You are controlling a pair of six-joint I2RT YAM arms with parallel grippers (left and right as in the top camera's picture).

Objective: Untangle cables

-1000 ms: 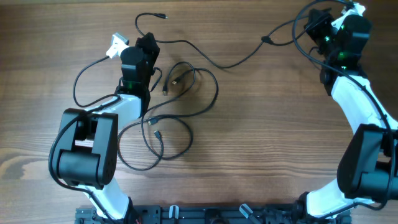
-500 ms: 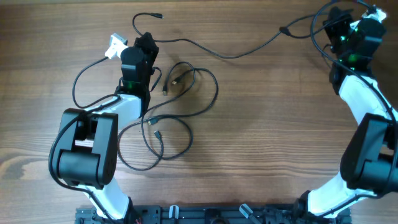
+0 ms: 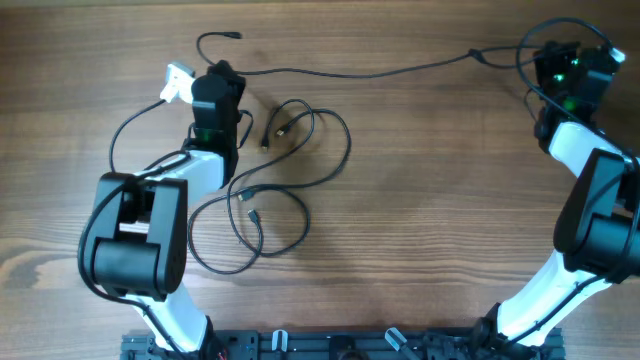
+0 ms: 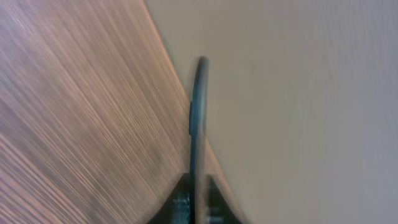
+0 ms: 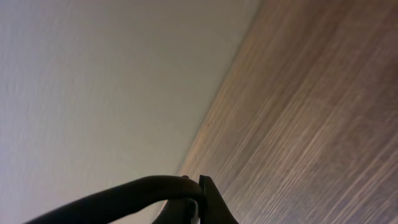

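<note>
My right gripper needs to move a little farther to the right in the overhead view and then open, because the cable stretches clear of the loose loops.
A long black cable [image 3: 380, 72] stretches across the far side of the table between both grippers, its plug end [image 3: 236, 36] curling behind the left one. My left gripper [image 3: 214, 72] has this cable [image 4: 198, 118] running between its fingertips [image 4: 199, 202], with the jaws shut on it. My right gripper [image 3: 546, 62] at the far right is shut on the cable [image 5: 124, 194], which curves into its jaws [image 5: 200, 200]. The other cables [image 3: 305, 135] lie in loose loops right of the left arm, with another loop [image 3: 250, 235] nearer the front.
The left arm's own thicker cable [image 3: 122, 140] arcs out to its left, below a white connector [image 3: 177, 80]. The right arm's cable [image 3: 565, 24] loops over its wrist. Both wrist views show the table's far edge [image 4: 168, 56] against a pale wall [image 5: 93, 74].
My right gripper has moved right and pulled the long cable nearly straight. My left gripper has shifted left and slightly to the front, and its jaws are shut.
</note>
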